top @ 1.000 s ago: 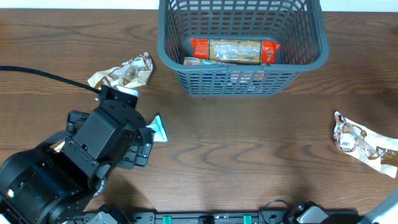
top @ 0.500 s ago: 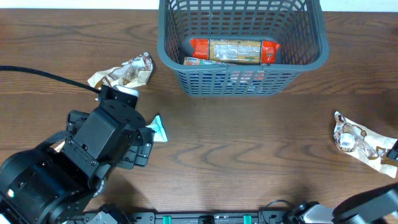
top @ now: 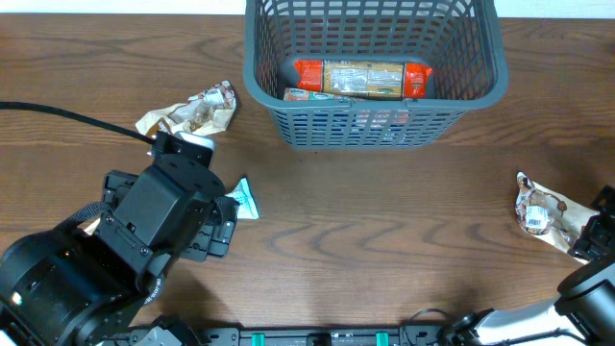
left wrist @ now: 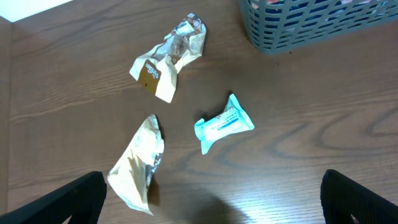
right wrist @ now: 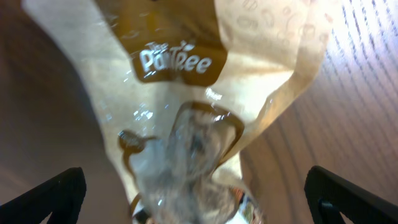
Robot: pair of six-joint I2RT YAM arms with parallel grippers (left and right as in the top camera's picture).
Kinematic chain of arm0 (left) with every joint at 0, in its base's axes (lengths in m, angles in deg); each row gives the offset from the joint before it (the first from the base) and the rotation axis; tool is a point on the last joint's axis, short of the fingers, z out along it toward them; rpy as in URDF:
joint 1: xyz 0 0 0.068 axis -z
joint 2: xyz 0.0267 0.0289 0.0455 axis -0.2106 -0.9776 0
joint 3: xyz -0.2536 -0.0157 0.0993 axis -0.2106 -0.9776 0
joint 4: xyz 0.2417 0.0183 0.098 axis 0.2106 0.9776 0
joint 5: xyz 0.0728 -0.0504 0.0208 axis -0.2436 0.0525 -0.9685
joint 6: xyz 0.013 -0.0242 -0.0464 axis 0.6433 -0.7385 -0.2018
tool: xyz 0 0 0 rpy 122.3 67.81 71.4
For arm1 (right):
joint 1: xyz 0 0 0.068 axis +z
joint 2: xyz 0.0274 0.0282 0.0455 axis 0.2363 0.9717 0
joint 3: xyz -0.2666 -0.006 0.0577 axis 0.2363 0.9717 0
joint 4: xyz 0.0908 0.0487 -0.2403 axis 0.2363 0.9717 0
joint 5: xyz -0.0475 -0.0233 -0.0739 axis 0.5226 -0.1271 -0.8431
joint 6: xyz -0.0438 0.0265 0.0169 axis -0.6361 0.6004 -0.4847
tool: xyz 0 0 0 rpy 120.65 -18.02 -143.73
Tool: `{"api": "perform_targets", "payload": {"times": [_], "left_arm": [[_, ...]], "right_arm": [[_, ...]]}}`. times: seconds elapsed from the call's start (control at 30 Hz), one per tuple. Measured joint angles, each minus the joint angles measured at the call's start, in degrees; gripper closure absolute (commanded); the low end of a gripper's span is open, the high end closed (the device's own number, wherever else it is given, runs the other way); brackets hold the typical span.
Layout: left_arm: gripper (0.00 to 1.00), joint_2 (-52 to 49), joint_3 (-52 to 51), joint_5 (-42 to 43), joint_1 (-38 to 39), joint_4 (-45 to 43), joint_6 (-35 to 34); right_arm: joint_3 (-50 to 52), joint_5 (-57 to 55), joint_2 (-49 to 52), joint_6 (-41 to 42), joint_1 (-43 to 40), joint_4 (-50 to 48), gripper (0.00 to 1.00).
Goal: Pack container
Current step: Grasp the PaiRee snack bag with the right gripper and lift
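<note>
The tan packet's crumpled middle (top: 569, 222) (right wrist: 193, 155) is below my right gripper, with one open finger to each side. My right gripper will lower and close on it next.
The dark grey container (top: 375, 125) stands at the back centre with a red and tan snack packet (top: 360, 79) inside. My left gripper (left wrist: 214, 211) is open and empty above the table. Ahead of it lie a beige foil packet (left wrist: 137, 165), a small blue packet (left wrist: 224, 124) and a crumpled beige packet (left wrist: 168, 62). My right gripper (right wrist: 199, 205) is open, one finger on each side of a tan and clear packet (right wrist: 186, 93). That packet lies at the right edge in the overhead view (top: 548, 216). I cannot tell if the fingers touch it.
The left arm (top: 144, 231) covers the table's front left and hides the beige foil packet from above. The blue packet (top: 245, 199) and the crumpled packet (top: 192, 111) lie left of the container. The container's corner shows in the left wrist view (left wrist: 311, 25).
My right arm has come in from the lower right corner, and its gripper now sits over the tan packet at the right edge. The left arm and the packets have not moved.
</note>
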Motion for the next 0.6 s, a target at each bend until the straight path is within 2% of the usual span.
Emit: {"api": "perform_targets", "payload": {"times": [0.27, 0.6], "left_arm": [[0.01, 0.0, 0.0, 0.0, 0.0, 0.0, 0.0], [0.01, 0.0, 0.0, 0.0, 0.0, 0.0, 0.0]], "right_arm": [[0.22, -3.26, 3.04, -2.51, 0.02, -0.83, 0.01], [5.35, -5.03, 3.06, -7.87, 4.63, -9.16, 0.01]]}}
